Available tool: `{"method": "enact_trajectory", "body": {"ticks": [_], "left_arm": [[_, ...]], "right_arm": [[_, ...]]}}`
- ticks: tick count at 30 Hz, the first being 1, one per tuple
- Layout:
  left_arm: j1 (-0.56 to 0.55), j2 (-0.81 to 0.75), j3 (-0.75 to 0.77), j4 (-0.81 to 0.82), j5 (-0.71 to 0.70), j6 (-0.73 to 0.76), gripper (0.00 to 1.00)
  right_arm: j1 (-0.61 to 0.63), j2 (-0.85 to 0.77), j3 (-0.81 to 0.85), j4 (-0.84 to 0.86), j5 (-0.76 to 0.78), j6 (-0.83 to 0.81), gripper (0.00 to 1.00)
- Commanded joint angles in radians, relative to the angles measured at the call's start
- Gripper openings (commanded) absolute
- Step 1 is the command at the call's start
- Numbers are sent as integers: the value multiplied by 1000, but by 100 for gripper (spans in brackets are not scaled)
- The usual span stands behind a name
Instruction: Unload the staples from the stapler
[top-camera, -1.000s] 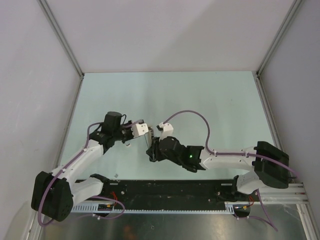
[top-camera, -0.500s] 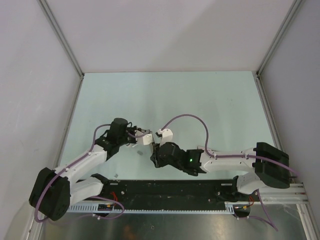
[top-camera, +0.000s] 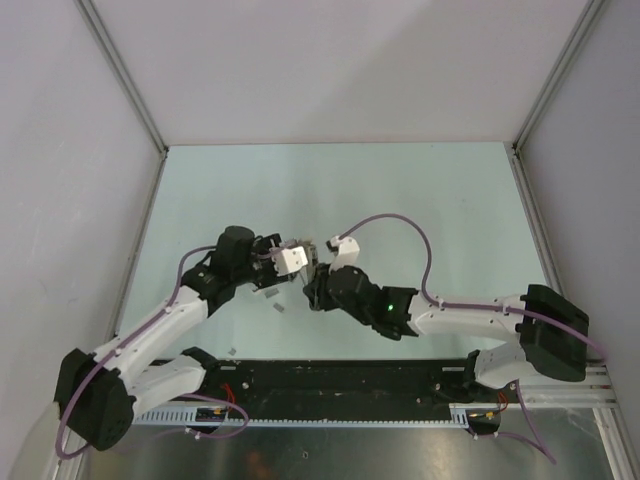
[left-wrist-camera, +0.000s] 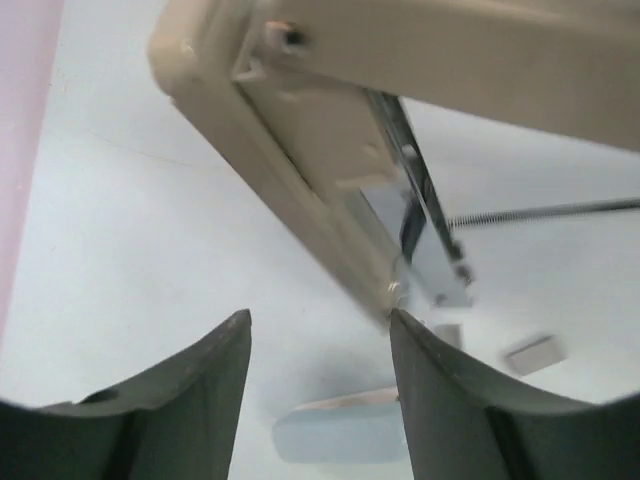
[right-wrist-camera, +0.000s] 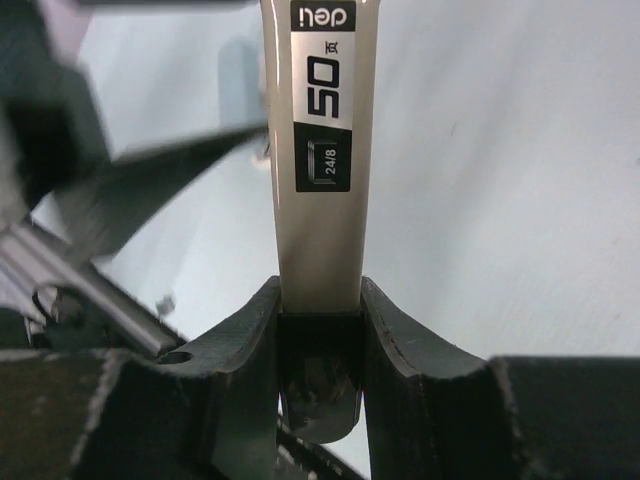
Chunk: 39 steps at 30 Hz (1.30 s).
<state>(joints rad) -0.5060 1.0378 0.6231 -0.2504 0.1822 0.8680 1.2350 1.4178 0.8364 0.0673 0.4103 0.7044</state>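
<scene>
My right gripper will next lower the stapler (right-wrist-camera: 318, 200) onto the empty table beside the grey staples and let go of the stapler's black front end, because staples are already outside the magazine.
My right gripper (right-wrist-camera: 320, 290) is shut on the black front end of the stapler (right-wrist-camera: 318, 200), a slim beige body with a black label, held above the table. In the left wrist view the stapler (left-wrist-camera: 300, 130) hangs open, its metal magazine (left-wrist-camera: 430, 230) and thin spring (left-wrist-camera: 540, 212) exposed. My left gripper (left-wrist-camera: 318, 320) is open and empty just below it, its right fingertip (left-wrist-camera: 400, 325) close to the stapler's edge. Small grey staples (top-camera: 268, 296) lie on the table under the grippers, seen also as staples (left-wrist-camera: 530, 352) beside the finger.
White walls (top-camera: 90, 180) enclose the pale green table (top-camera: 400, 190) on three sides. A black rail (top-camera: 350, 375) with the arm bases runs along the near edge. A tiny grey speck (top-camera: 231, 350) lies near the left base.
My left gripper has gone from shut to open and shifted right, close under the stapler. Grey staple strips now lie on the table beneath it. The right arm has moved slightly forward with the stapler.
</scene>
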Motion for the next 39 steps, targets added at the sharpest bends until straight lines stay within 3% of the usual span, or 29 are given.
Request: {"method": "enact_trajectory", "body": {"ticks": [1, 7, 12, 18, 26, 29, 32, 36, 39], "left_arm": [[-5, -83, 73, -76, 105, -229, 65], [79, -26, 83, -80, 46, -293, 75], [169, 80, 128, -68, 21, -337, 79], [184, 187, 150, -40, -50, -354, 78], [188, 266, 132, -16, -134, -353, 76], [192, 268, 116, -12, -155, -342, 75], [197, 262, 101, -4, -171, -338, 75], [200, 271, 91, 3, -178, -338, 74], [201, 294, 92, 9, -180, -342, 74]], "right_arm": [[-81, -17, 76, 24, 40, -2, 0], [-154, 86, 186, -132, 38, -50, 0], [-198, 169, 245, -164, 39, -106, 0], [-249, 340, 399, -233, 17, -178, 0], [-276, 615, 719, -396, 3, -218, 1], [-277, 703, 824, -451, -21, -213, 14], [-275, 733, 866, -459, -43, -203, 38], [-291, 687, 836, -440, -77, -173, 60], [-317, 589, 742, -388, -121, -151, 69]]}}
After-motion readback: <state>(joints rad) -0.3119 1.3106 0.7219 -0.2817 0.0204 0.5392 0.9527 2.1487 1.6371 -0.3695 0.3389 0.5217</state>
